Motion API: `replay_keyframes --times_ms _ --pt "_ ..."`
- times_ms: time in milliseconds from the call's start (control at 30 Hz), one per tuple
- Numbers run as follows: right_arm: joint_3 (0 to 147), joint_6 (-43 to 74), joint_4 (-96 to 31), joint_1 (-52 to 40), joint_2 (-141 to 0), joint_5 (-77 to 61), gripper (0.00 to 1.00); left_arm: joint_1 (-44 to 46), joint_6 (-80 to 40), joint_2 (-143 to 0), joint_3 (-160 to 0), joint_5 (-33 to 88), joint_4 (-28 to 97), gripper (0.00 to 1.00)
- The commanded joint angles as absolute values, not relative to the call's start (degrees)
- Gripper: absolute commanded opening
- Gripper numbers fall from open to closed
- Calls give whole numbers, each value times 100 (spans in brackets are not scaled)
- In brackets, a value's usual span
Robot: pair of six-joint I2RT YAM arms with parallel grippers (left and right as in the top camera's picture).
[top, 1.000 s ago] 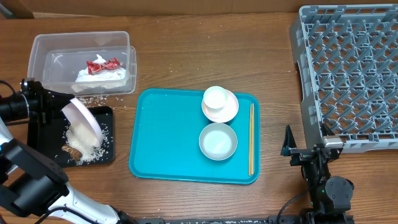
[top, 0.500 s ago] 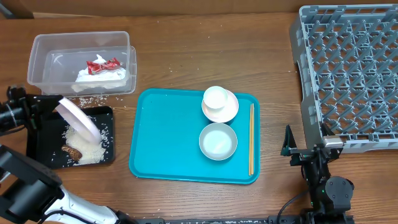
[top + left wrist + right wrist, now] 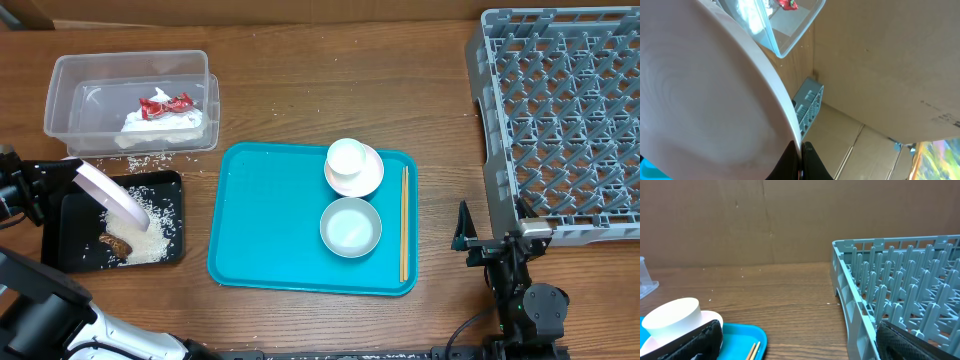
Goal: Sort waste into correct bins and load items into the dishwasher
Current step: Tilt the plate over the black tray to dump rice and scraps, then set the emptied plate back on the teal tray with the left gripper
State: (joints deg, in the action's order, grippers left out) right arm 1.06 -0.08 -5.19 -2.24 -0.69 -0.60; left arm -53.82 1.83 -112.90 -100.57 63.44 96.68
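Next, my left gripper will swing the white plate over the teal tray's empty part, turn it flat and bring it down, since the scraps lie in the black tray point(image 3: 70, 215).
My left gripper point(image 3: 801, 162) is shut on the rim of the white plate point(image 3: 110, 195), holding it tilted on edge over the black tray point(image 3: 70, 215). In the left wrist view the plate point(image 3: 705, 100) fills the left side. Rice and brown scraps point(image 3: 135, 240) lie in the black tray. The clear tub point(image 3: 70, 90) behind it holds the white tissue point(image 3: 165, 122) and red wrapper point(image 3: 165, 103). A small cup point(image 3: 347, 158), a bowl point(image 3: 351, 227) and chopsticks point(image 3: 404, 222) lie on the teal tray point(image 3: 260, 220). My right gripper point(image 3: 795, 340) is open and empty, low at the front right beside the grey rack point(image 3: 560, 110).
Loose rice grains point(image 3: 150, 160) are scattered on the wooden table around the black tray and the tub. The rack's near wall point(image 3: 855, 300) stands close on the right of my right gripper. The cup point(image 3: 672, 320) and the chopstick tips point(image 3: 754, 351) show in the right wrist view.
My left arm has drawn back to the left with the plate, which moved left and slightly up over the black tray. The right arm has not moved.
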Motion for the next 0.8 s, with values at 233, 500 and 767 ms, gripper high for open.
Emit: replay_keyframes --times_ms 233,500,767 --pt "47 -43 -484 -202 -16 -8 100 -4831 237 -10792 -10086 5605 9688 4" --pt "47 -43 -484 -202 -16 -8 100 -3183 220 -9701 -9791 4836 9686 4" --pt "47 -43 -484 -202 -16 -8 100 -607 -1245 -9568 -9533 2408 9286 4"
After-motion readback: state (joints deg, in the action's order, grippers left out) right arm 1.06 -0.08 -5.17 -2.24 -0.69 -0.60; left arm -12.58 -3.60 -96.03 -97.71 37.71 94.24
